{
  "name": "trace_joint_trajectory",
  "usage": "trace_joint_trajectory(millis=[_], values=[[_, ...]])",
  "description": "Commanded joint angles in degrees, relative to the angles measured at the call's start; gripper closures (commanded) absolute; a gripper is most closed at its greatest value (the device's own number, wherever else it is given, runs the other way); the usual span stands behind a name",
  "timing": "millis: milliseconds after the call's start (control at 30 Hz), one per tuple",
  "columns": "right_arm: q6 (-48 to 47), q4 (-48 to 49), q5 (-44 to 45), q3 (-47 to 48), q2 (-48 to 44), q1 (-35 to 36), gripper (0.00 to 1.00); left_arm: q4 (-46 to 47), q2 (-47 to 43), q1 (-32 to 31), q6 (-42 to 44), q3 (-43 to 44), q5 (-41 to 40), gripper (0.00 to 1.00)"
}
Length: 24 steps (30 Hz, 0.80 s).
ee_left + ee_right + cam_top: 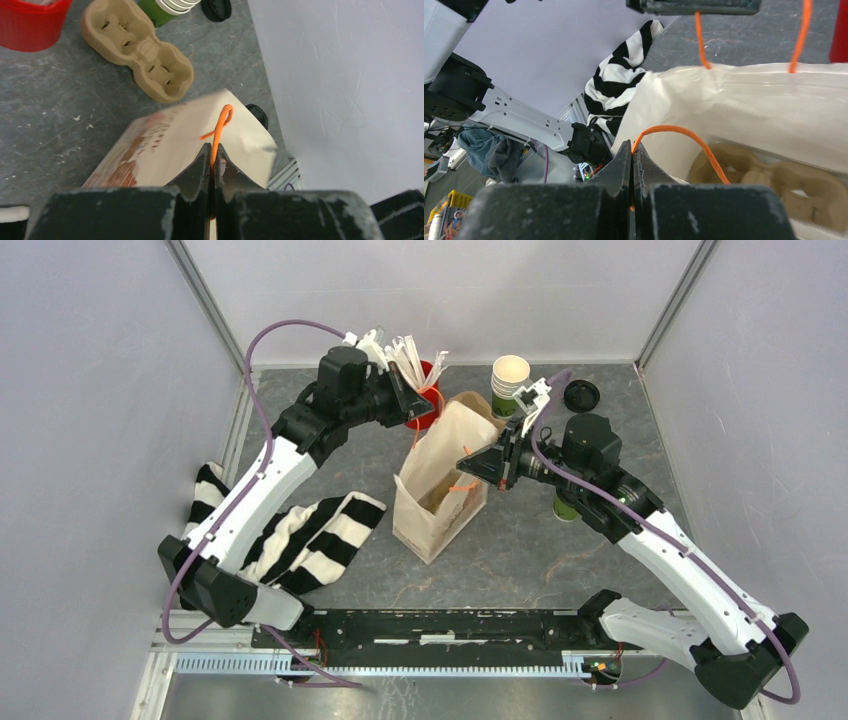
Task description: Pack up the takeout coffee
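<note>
My left gripper eases outward and down toward the bag's rim by the far handle (418, 447) next and releases that handle, as that rim lies below the fingers.
A white paper bag (440, 480) stands open mid-table. My left gripper (425, 400) is shut on its far orange handle (222, 122), fingertips (205, 155) pinched together around the cord. My right gripper (470, 468) is shut on the near orange handle (674, 131). The two hold the bag's mouth apart. The takeout coffee (563, 508) stands on the table right of the bag, mostly hidden under my right arm. Its black lid (257, 112) peeks past the bag in the left wrist view.
A cardboard cup carrier (137, 47) lies behind the bag; another carrier (774, 177) seems to sit inside the bag. A stack of lidless green cups (510, 380), a lone black lid (581, 395), a red tub of stirrers (428, 390) and a striped cloth (300, 535) are around.
</note>
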Motion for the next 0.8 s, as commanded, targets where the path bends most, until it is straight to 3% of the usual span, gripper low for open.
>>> trace_joint_trajectory(millis=[0,133,300,500,633,767], values=[[2.0,5.8,2.9,3.3,3.0,2.7,1.0,-2.9,2.0,1.5,5.2,4.3,-3.4,0.98],[0.9,2.5,5.7,5.8,5.1,4.1,0.94,-2.6,3.8,2.2,6.0,4.2,-2.4,0.98],[-2.2,-5.1,8.3,9.8,6.7,4.2,0.69,-9.0,7.6,2.9,8.5,9.2,-3.2,0.88],[-13.8,-21.6,15.6,16.8,4.6,4.2,0.34,-11.6,5.0,2.9,11.4,11.2,-4.7,0.6],[-20.6,-33.5,22.3,21.3,2.7,4.2,0.21,-12.9,1.9,3.0,12.0,12.8,-5.5,0.32],[-24.1,-40.0,31.0,23.5,-0.2,4.2,0.12,-16.7,-0.9,3.1,11.2,13.7,-9.5,0.13]])
